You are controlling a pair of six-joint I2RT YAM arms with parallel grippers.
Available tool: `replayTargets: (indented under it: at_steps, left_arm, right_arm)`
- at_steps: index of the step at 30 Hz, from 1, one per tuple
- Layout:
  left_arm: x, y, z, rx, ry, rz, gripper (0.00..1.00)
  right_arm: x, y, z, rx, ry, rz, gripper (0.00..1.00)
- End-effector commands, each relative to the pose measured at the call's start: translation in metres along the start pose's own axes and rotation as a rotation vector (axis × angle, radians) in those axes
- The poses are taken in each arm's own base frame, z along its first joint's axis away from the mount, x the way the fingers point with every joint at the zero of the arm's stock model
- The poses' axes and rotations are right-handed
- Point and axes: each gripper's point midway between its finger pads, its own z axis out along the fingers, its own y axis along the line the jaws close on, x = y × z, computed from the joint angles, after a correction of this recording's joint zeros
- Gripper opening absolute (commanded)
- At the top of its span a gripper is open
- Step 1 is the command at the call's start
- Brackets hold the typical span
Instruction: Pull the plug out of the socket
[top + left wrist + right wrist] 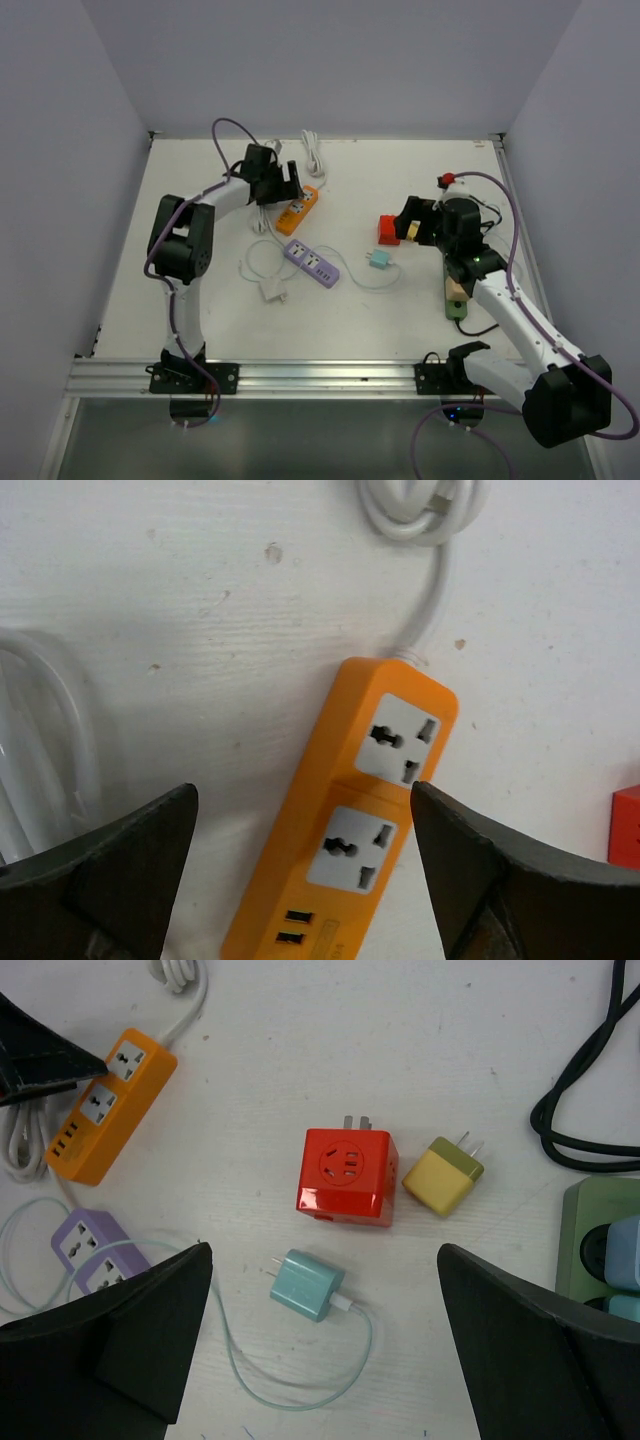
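Note:
The green power strip's teal plug is below my right gripper and to its right in the wrist view, so my right gripper should move across and down onto it next.
My left gripper (pixel 283 185) is open and hovers over the orange power strip (pixel 298 211). In the left wrist view the strip (pixel 345 810) lies between my fingers with both sockets empty. My right gripper (pixel 418 222) is open and empty. In the right wrist view it (pixel 322 1257) hangs above a loose teal plug (pixel 308 1285) with a teal cable. A green power strip (pixel 598 1235) at the right edge has pale blue plugs (pixel 626 1245) seated in it. In the top view it (pixel 458 300) is partly hidden under the right arm.
A red cube adapter (pixel 346 1175) and a yellow plug (pixel 443 1176) lie loose above the teal plug. A purple power strip (pixel 311 263) and a white charger (pixel 272 292) lie mid-table. A coiled white cord (pixel 314 152) leads from the orange strip. A black cable (pixel 585 1100) loops at right.

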Motion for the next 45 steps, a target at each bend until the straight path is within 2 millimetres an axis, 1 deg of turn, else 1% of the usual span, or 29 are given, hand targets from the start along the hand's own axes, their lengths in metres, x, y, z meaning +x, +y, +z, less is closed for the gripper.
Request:
replayTargets:
  at_steps: [1,2,3,5,6,7,8,9,10,11,12,14,15,16,17,18,19,20,21,22,23,24,25,27,31,36,38,41,45]
  left_arm:
    - [-0.062,-0.066,-0.051,0.106,-0.198,0.135,0.91]
    - [-0.074,-0.079,-0.064,0.130,-0.233,0.156,0.92]
    - [-0.080,-0.092,-0.073,0.164,-0.252,0.174,0.96]
    - [-0.095,-0.124,-0.096,0.236,-0.313,0.218,0.97]
    - [-0.097,-0.133,-0.105,0.262,-0.328,0.232,0.98]
    - [-0.094,-0.147,-0.113,0.300,-0.334,0.252,0.99]
    - [-0.095,-0.156,-0.122,0.320,-0.346,0.272,1.00]
    - [-0.098,-0.166,-0.140,0.340,-0.367,0.293,1.00]
    - [-0.094,-0.175,-0.150,0.358,-0.367,0.314,1.00]
    - [-0.092,-0.178,-0.160,0.362,-0.373,0.335,1.00]
    - [-0.092,-0.184,-0.185,0.376,-0.394,0.351,1.00]
    - [-0.076,-0.181,-0.201,0.378,-0.373,0.383,1.00]
    - [-0.078,-0.185,-0.230,0.394,-0.416,0.407,1.00]
    - [-0.067,-0.177,-0.233,0.379,-0.403,0.420,1.00]
    - [-0.063,-0.171,-0.241,0.360,-0.409,0.447,1.00]
    - [-0.066,-0.168,-0.268,0.348,-0.469,0.458,1.00]
    - [-0.052,-0.157,-0.264,0.326,-0.453,0.456,0.99]
    - [-0.056,-0.159,-0.289,0.342,-0.529,0.463,1.00]
    - [-0.053,-0.155,-0.293,0.338,-0.549,0.466,1.00]
    - [-0.037,-0.144,-0.285,0.328,-0.529,0.461,1.00]
    - [-0.039,-0.147,-0.298,0.348,-0.578,0.459,1.00]
    - [-0.034,-0.146,-0.296,0.353,-0.576,0.463,1.00]
    - [-0.027,-0.143,-0.292,0.355,-0.560,0.464,1.00]
    - [-0.024,-0.144,-0.290,0.359,-0.554,0.473,1.00]
    - [-0.010,-0.145,-0.280,0.369,-0.530,0.496,1.00]
    - [-0.011,-0.149,-0.303,0.404,-0.592,0.490,1.00]
    - [-0.011,-0.148,-0.309,0.397,-0.611,0.497,1.00]
    - [-0.010,-0.148,-0.312,0.380,-0.625,0.511,1.00]
    - [-0.007,-0.153,-0.316,0.397,-0.628,0.520,1.00]
  right_arm:
    - [-0.026,0.008,-0.008,-0.018,-0.051,-0.003,0.99]
    - [-0.031,0.009,-0.009,-0.014,-0.058,-0.004,0.99]
    - [-0.031,0.007,-0.010,-0.004,-0.047,-0.009,0.99]
    - [-0.039,0.001,-0.012,0.039,-0.056,-0.015,0.99]
    - [-0.037,-0.005,-0.014,0.073,-0.043,-0.026,0.99]
    - [-0.041,-0.018,-0.016,0.147,-0.053,-0.028,0.99]
    - [-0.052,-0.026,-0.020,0.202,-0.071,-0.032,0.99]
    - [-0.042,-0.041,-0.024,0.282,-0.020,-0.052,0.99]
    - [-0.045,-0.052,-0.028,0.340,-0.013,-0.064,0.99]
    - [-0.053,-0.064,-0.034,0.413,-0.029,-0.081,0.99]
    - [-0.049,-0.071,-0.038,0.449,-0.003,-0.107,0.99]
    - [-0.048,-0.084,-0.043,0.502,0.009,-0.111,0.99]
    - [-0.043,-0.088,-0.045,0.517,0.030,-0.120,0.99]
    - [-0.040,-0.094,-0.046,0.535,0.041,-0.119,0.99]
    - [-0.035,-0.099,-0.047,0.551,0.056,-0.123,0.99]
    - [-0.031,-0.103,-0.048,0.569,0.066,-0.121,0.99]
    - [-0.027,-0.111,-0.046,0.594,0.087,-0.112,0.99]
    - [-0.021,-0.116,-0.045,0.608,0.107,-0.104,0.98]
    - [-0.015,-0.121,-0.042,0.621,0.128,-0.090,0.98]
    - [-0.012,-0.130,-0.042,0.644,0.141,-0.072,0.98]
    - [-0.001,-0.135,-0.039,0.651,0.175,-0.067,0.96]
    - [-0.001,-0.138,-0.035,0.648,0.174,-0.047,0.94]
    - [0.003,-0.137,-0.032,0.620,0.187,-0.024,0.91]
    - [0.009,-0.138,-0.025,0.604,0.198,-0.003,0.84]
    - [0.025,-0.139,-0.018,0.596,0.259,0.006,0.80]
    - [0.046,-0.143,-0.008,0.590,0.308,0.011,0.69]
    - [0.053,-0.146,-0.006,0.595,0.335,0.005,0.69]
    - [0.060,-0.155,-0.005,0.626,0.360,-0.007,0.71]
    - [0.058,-0.161,-0.004,0.653,0.356,-0.025,0.68]
